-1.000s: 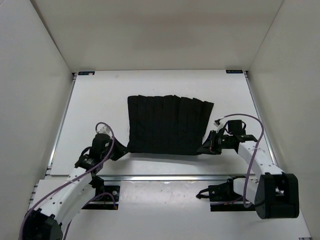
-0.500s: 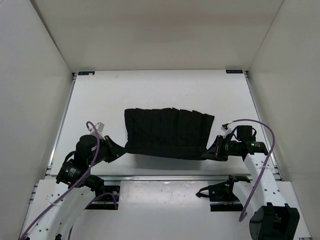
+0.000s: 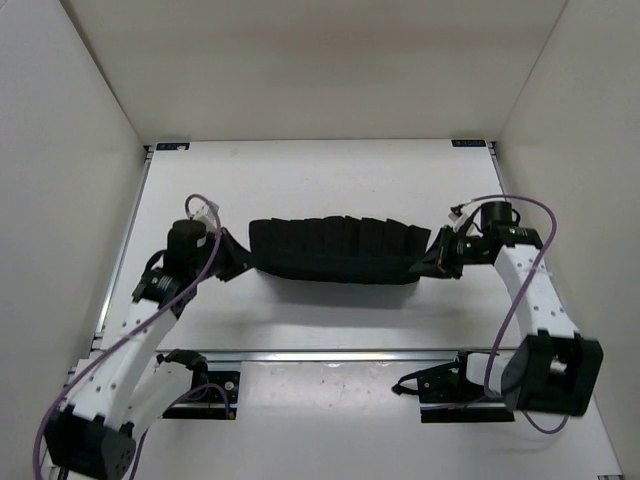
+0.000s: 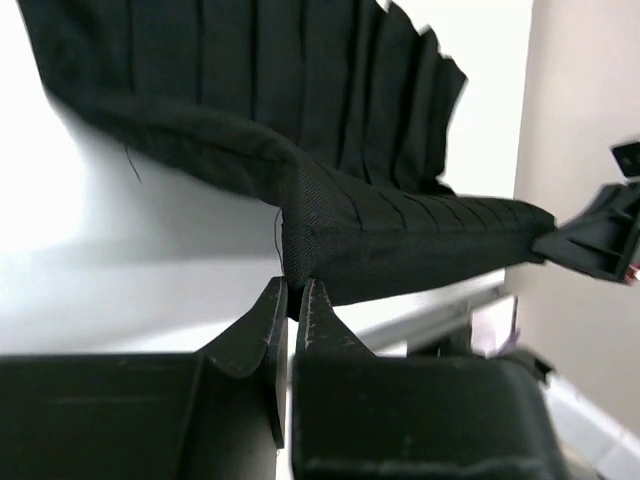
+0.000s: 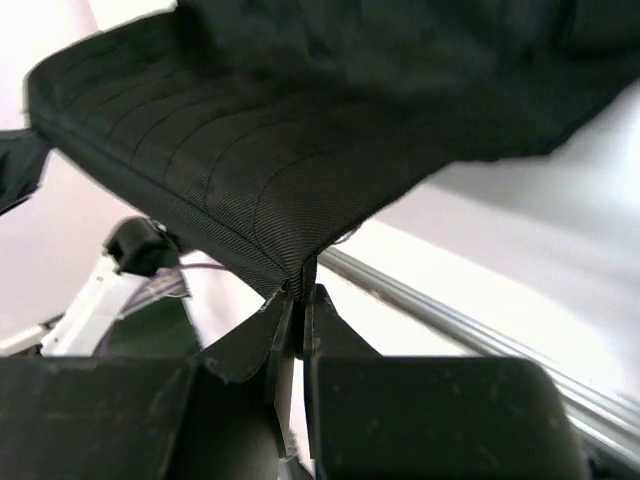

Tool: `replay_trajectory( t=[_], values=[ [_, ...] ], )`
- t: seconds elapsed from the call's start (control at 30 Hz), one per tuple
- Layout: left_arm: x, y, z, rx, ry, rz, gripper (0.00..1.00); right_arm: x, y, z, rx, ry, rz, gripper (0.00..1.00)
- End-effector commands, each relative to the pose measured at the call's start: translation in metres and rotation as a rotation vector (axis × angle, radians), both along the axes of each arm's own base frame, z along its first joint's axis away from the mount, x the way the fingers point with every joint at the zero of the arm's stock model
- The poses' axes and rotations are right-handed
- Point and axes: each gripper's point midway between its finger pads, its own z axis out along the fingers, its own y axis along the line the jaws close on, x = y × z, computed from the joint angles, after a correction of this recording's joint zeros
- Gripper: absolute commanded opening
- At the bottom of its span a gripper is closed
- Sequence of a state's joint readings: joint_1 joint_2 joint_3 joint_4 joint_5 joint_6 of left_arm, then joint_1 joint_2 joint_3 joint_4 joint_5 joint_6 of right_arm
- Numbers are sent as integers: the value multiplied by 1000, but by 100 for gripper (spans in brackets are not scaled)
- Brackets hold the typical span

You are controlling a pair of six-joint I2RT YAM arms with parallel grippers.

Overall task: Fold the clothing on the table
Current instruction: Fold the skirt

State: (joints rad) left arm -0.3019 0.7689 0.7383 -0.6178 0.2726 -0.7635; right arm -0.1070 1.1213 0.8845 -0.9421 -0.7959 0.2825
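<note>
The left gripper carries the clothing's corner outward over the pleats next and lowers it to release, since the clothing's far pleated edge [image 3: 276,222] lies below and outward of it.
The black pleated clothing [image 3: 335,250] hangs stretched between both grippers above the white table [image 3: 330,180], its near waistband edge lifted and carried over the far part. My left gripper [image 3: 243,262] is shut on the clothing's left corner [image 4: 300,255]. At the other end my right gripper [image 3: 432,262] is shut on the right corner [image 5: 290,240]. In the left wrist view the fingertips [image 4: 272,300] pinch the folded band, with the pleats [image 4: 250,70] spreading beyond. The right wrist view has the fabric draped from its closed fingertips [image 5: 283,305].
Metal rails run along the table's near edge [image 3: 330,354] and left side [image 3: 125,250]. White walls [image 3: 60,200] close in on the left, right and back. The arm bases [image 3: 450,385] sit in front of the near rail.
Both grippers have lifted the near edge of the clothing and carried it away from the bases toward the far edge, so the garment now looks a narrow band instead of a spread rectangle.
</note>
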Motion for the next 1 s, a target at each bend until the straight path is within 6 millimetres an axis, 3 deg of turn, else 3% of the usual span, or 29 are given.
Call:
replay_trajectory(
  t=[0.0,0.13,0.23,0.33,0.37,0.4,0.43,0.47,0.57,0.6,0.63,0.67,0.7,0.8,0.83,0.87,0.9,0.93,0.97],
  values=[
    [64,25,5,79,-95,128,0,61,-24,-4,-70,-65,-61,0],
    [119,23,-23,77,-43,137,0,134,-20,8,-24,-121,-83,0],
    [154,15,-46,75,8,104,0,179,-15,-1,24,-109,-93,0],
    [194,9,-61,81,31,95,0,215,-18,-29,73,-64,-120,0],
    [211,10,-67,89,43,105,3,232,-19,-22,77,-118,-125,1],
    [229,9,-66,76,38,101,10,251,-26,-23,60,-155,-136,7],
    [237,10,-64,52,39,99,36,261,-28,-32,47,-161,-134,21],
    [253,13,-59,25,25,116,47,276,-32,-20,21,-219,-135,30],
    [269,24,-39,-35,-18,152,56,300,-39,-1,-22,-318,-145,39],
    [267,29,-36,-37,-20,156,57,304,-43,4,-32,-356,-148,46],
    [261,32,-39,-36,-11,165,58,305,-46,12,-57,-381,-167,47],
    [258,37,-29,-35,-35,169,59,302,-55,20,-90,-393,-205,53],
    [245,39,-30,-25,-27,162,60,296,-59,10,-117,-366,-224,54],
    [209,47,-49,63,16,139,61,262,-66,7,-187,-323,-254,58],
    [192,51,-63,92,51,146,62,244,-61,-14,-192,-260,-249,59],
    [183,48,-71,105,62,138,62,236,-65,-8,-197,-273,-266,59],
    [168,49,-80,111,79,148,63,218,-62,-29,-186,-211,-277,60],
    [154,49,-92,110,96,153,62,200,-59,-37,-182,-195,-281,60],
    [146,49,-101,113,114,160,63,194,-58,-29,-180,-216,-303,60]
  ],
)
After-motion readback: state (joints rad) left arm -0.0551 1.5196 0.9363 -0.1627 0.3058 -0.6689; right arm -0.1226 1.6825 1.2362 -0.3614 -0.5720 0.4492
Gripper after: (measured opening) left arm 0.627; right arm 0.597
